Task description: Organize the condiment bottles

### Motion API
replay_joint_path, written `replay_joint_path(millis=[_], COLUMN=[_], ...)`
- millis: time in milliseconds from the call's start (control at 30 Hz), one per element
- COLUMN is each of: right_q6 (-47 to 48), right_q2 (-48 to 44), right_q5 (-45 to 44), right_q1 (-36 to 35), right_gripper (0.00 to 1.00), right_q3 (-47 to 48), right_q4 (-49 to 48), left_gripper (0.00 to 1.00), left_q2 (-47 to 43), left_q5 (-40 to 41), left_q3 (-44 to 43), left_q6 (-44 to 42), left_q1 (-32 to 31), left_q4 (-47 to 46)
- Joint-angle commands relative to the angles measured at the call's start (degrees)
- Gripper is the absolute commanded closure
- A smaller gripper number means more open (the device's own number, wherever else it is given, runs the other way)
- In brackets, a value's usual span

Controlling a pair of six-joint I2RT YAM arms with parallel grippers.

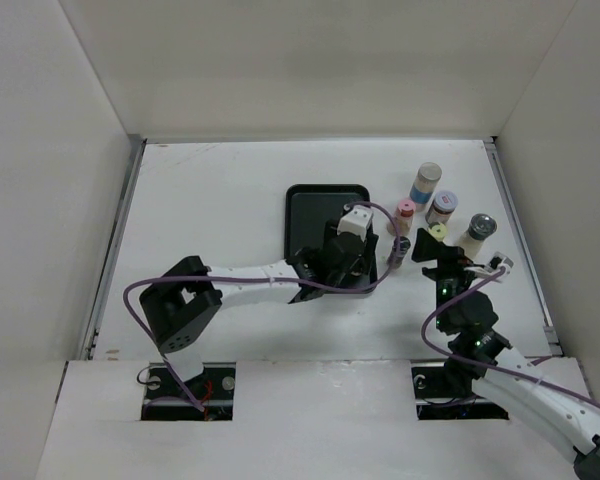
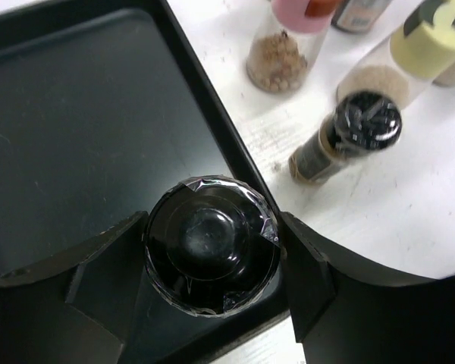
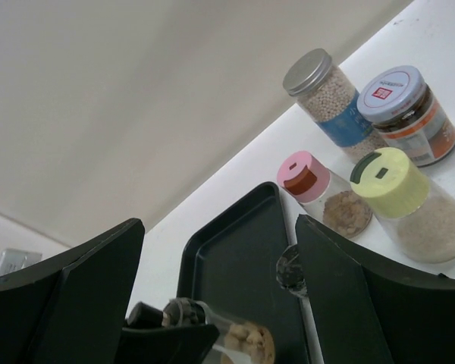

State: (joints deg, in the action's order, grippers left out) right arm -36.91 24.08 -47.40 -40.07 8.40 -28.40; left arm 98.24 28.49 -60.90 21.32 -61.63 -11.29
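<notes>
My left gripper moves down and slightly back next and releases there, since the tray's near corner (image 2: 268, 305) by the small black-capped bottle stands empty.
My left gripper (image 2: 212, 265) is shut on a black-capped bottle (image 2: 209, 246) with tan contents, held over the near right corner of the black tray (image 2: 76, 129). In the top view the left gripper (image 1: 355, 268) is at that corner. Right of the tray stand a pink-capped bottle (image 1: 405, 215), a yellow-capped bottle (image 1: 435, 237), a small black-capped bottle (image 1: 402, 247), a silver-capped bottle (image 1: 477, 232), a white-lidded jar (image 1: 442, 207) and a taller bottle with a blue-white label (image 1: 425, 183). My right gripper (image 1: 444, 264) is open and empty, just near of the yellow-capped bottle.
The black tray (image 1: 325, 212) lies mid-table and holds nothing else that I can see. White walls enclose the table on three sides. The right wrist view shows the tray (image 3: 239, 262) with the bottle cluster to its right.
</notes>
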Motion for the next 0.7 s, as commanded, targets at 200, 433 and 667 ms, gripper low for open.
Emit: replay_joint_path(millis=[200, 433, 667], right_q6=[-1.15, -1.33, -1.33], right_q2=[1.15, 0.97, 1.15], right_q5=[-1.82, -1.38, -1.29], right_q1=[0.57, 0.83, 0.75], right_gripper=[0.12, 0.09, 0.05], right_q3=[-0.23, -0.32, -0.23], right_q4=[0.1, 0.28, 0.28], left_gripper=[0.65, 0.57, 0.33], left_q2=[0.28, 2.22, 2.84], left_q5=[0.42, 1.65, 3.24], left_q3=[2.54, 2.9, 3.07], left_q6=[3.29, 3.29, 2.94], left_q1=[-4.68, -5.3, -6.09], left_q4=[-5.76, -6.73, -6.29])
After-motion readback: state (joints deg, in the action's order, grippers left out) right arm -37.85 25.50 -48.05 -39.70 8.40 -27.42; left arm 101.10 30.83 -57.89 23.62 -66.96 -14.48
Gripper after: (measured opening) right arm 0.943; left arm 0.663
